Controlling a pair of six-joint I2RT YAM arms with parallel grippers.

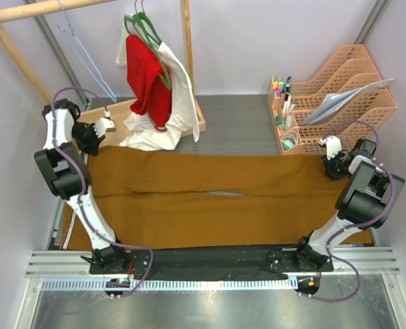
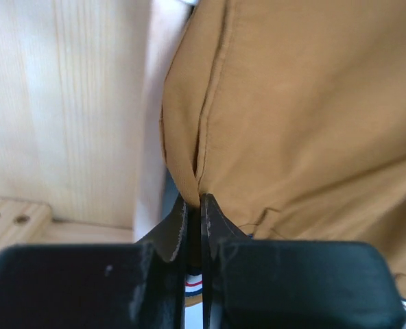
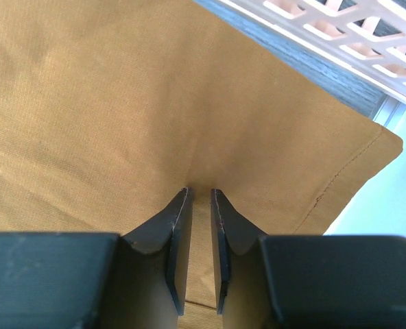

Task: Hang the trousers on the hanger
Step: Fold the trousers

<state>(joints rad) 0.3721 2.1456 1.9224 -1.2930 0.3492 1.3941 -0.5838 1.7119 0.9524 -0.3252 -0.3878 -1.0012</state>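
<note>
The left gripper draws the pinched far edge back toward the near waistband corner [image 1: 68,240] next and releases it, since the trousers [image 1: 210,199] lie spread flat.
The ochre trousers [image 1: 210,199] lie spread flat across the table, legs running left to right. My left gripper [image 1: 99,131] is at their far left corner. In the left wrist view it [image 2: 194,197] is shut on a raised fold of the trousers [image 2: 306,103] along a seam. At the far right corner is my right gripper [image 1: 332,155]. Its jaws [image 3: 200,190] stand close together with a narrow gap between them, over flat cloth. The light-blue wire hanger [image 1: 93,70] hangs from the wooden rail at the upper left, apart from both grippers.
Green hangers carry a red garment [image 1: 148,82] and a white garment [image 1: 179,103] on the wooden rack just behind the left gripper. A wooden panel [image 2: 59,103] stands close beside the left fingers. Peach file organisers [image 1: 347,89] and a pen holder [image 1: 285,103] sit behind the right gripper.
</note>
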